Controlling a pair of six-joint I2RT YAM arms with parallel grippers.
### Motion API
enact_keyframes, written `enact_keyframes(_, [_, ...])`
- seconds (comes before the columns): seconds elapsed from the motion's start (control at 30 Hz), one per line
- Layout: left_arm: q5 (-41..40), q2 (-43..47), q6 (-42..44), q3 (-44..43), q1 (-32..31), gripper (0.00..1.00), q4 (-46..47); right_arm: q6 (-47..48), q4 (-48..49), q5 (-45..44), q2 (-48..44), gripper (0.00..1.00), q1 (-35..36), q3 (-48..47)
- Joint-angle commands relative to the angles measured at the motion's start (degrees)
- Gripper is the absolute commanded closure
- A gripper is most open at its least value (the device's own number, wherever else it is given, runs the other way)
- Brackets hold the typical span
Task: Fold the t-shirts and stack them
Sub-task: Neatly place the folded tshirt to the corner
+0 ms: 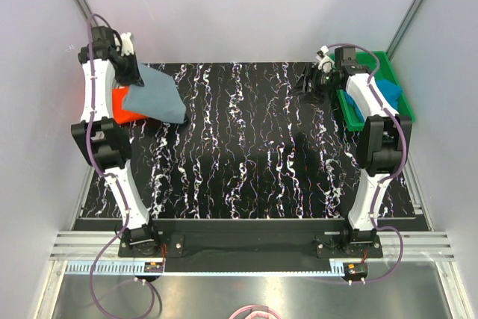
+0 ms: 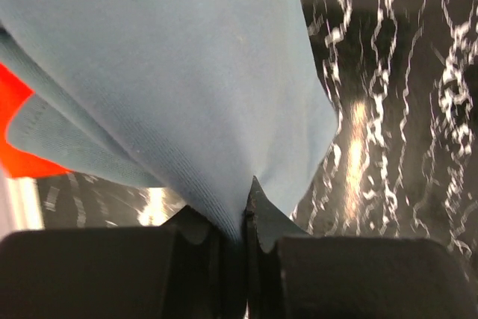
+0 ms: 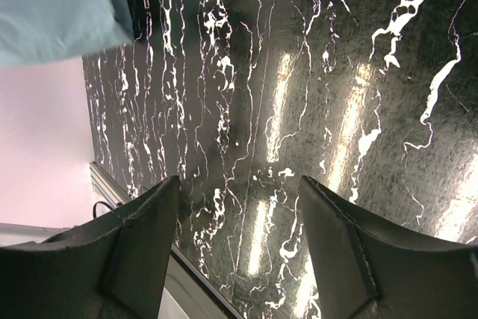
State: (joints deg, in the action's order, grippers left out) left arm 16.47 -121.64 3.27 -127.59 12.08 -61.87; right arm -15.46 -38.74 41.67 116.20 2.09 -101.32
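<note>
I need to move my left gripper to the left in the top view next, lower the edge of the grey-blue t-shirt over the orange-red t-shirt [image 1: 119, 104] and let go, since the orange-red one is partly uncovered below.
The folded grey-blue t-shirt [image 1: 154, 96] is held up above the far left of the table, partly over the orange-red t-shirt [image 1: 119, 104]. My left gripper [image 1: 128, 72] is shut on an edge of the grey-blue shirt [image 2: 172, 72], which fans out from the closed jaws; a strip of the orange-red shirt [image 2: 19, 121] shows at the left. My right gripper [image 1: 308, 86] is open and empty above the table, just left of the green tray; its fingers [image 3: 142, 237] frame bare tabletop. The bright blue t-shirt [image 1: 382, 95] lies in the tray. The grey-blue shirt [image 3: 52, 5] shows far off in the right wrist view.
The green plastic tray [image 1: 396, 72] stands at the far right edge of the black marbled table [image 1: 246, 155]. Grey walls close in on the left and right. The table's left rim [image 3: 127, 199] shows in the right wrist view.
</note>
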Motion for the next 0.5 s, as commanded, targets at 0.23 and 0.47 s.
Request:
enact_keyframes(0.23, [-7.1, -1.7, 3.2, -7.7, 0.6, 1.00, 4.0, -0.3, 1.7, 1.5, -5.7, 0.27, -0.6, 1.8])
enact_keyframes(0.47, [-14.2, -1.8, 3.8, -7.3, 0.6, 1.00, 4.7, -0.6, 2.4, 1.6, -6.1, 0.28, -0.7, 2.7])
